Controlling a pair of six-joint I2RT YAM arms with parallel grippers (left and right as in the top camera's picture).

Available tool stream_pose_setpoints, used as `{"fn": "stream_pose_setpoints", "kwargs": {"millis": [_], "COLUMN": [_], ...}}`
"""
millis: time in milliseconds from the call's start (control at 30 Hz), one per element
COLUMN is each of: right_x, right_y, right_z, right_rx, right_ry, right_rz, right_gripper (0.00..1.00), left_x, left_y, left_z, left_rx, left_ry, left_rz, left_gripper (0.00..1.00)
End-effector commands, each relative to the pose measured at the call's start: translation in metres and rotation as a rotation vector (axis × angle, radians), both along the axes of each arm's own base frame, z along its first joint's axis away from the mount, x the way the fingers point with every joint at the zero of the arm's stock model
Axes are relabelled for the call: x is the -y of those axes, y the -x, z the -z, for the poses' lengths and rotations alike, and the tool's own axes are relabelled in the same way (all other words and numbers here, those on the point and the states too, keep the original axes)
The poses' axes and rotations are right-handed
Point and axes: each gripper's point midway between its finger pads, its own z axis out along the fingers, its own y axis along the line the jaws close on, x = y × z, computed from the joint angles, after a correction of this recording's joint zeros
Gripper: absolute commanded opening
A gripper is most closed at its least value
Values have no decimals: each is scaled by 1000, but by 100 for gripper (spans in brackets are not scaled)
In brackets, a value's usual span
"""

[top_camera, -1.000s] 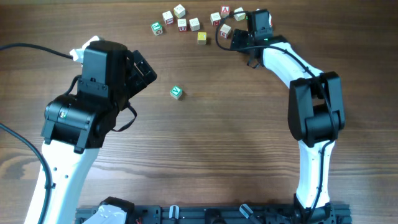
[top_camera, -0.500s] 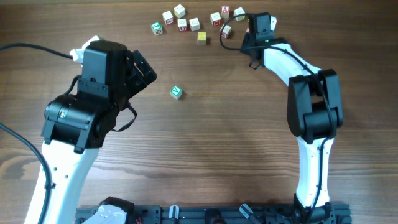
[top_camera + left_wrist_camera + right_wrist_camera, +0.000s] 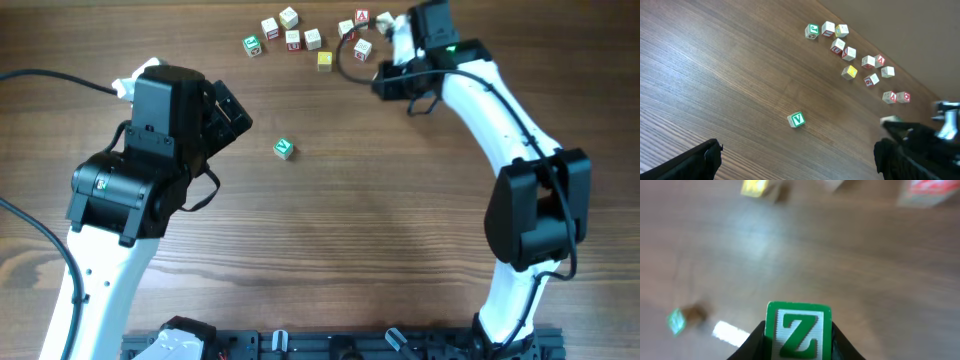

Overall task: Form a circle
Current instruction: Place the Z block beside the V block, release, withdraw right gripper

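Bare table (image 3: 722, 330) beside the lone green cube (image 3: 311, 148) lies below my right gripper, to its left in the overhead view. My right gripper should next move back and down to release.
My right gripper (image 3: 797, 341) is shut on a small wooden cube with a green "Z" (image 3: 798, 331), held above the table. In the overhead view that gripper (image 3: 388, 80) hangs just below the right end of the cube row, and the Z cube is hidden under it. A second green-printed cube (image 3: 284, 149) lies alone mid-table; the left wrist view shows it (image 3: 796, 120) too. The red "A" cube (image 3: 361, 17) sits at the far edge. My left gripper (image 3: 800, 167) is open and empty, well left of the lone green cube.
A loose bunch of white, red and yellow letter cubes (image 3: 300, 38) runs along the far edge, with another green cube (image 3: 252, 45) at its left end. A black cable (image 3: 40, 76) trails off left of the left arm.
The right gripper closed on the Z cube among the far cubes and has drawn back from them, raised. The left arm has not moved.
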Motion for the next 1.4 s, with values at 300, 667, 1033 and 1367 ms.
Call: {"fn": "stream_pose_setpoints", "kwargs": {"millis": [300, 667, 1033, 1367], "right_x": [-106, -124, -122, -123], "right_y": [81, 77, 86, 88], "right_z": [72, 80, 115, 114], "right_rx": [61, 206, 156, 151], "right_ry": [54, 165, 193, 187], "right_rz": [-459, -509, -572, -576], "right_gripper": [17, 19, 24, 41], "left_x": [-3, -3, -3, -3], "left_y": [-1, -1, -1, -1], "left_z": [-3, -3, -3, -3], "left_rx": [9, 9, 9, 9], "left_ry": [-10, -10, -10, -10], "left_rz": [-6, -6, -6, -6], "left_gripper": [100, 100, 100, 100]}}
